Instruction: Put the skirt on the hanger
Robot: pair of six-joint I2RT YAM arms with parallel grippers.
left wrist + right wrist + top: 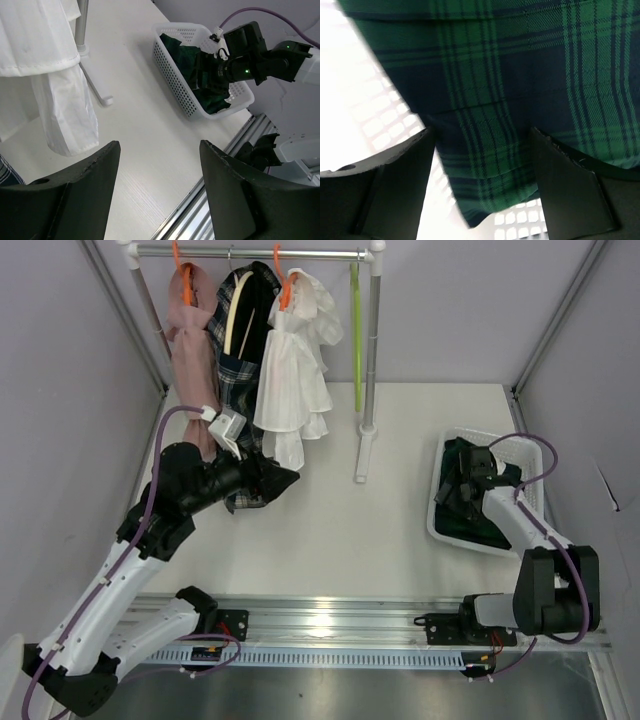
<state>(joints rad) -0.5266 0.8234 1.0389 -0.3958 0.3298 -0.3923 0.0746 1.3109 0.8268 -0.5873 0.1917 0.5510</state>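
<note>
The fold of the skirt (pixel 482 142) lies below my right gripper between its open fingers, so the gripper will go down a little deeper next and close on it.
The skirt (pixel 470 515), dark green tartan, lies bunched in a white basket (pixel 520 448) at the right. It also shows in the left wrist view (pixel 187 57) and fills the right wrist view (pixel 520 75). My right gripper (pixel 455 485) is down in the basket, open, with a fold of the skirt between its fingers (pixel 481 132). The lime-green hanger (pixel 355 320) hangs bare on the rail at the back. My left gripper (pixel 290 478) is open and empty above the table (pixel 159 147), below the hanging clothes.
A clothes rack (pixel 370 360) stands at the back, its foot (pixel 362 455) on the table. On it hang a pink garment (pixel 190 330), a navy-and-white checked garment (pixel 240 350) and a white ruffled garment (pixel 290 370). A metal rail (pixel 330 625) runs along the near edge.
</note>
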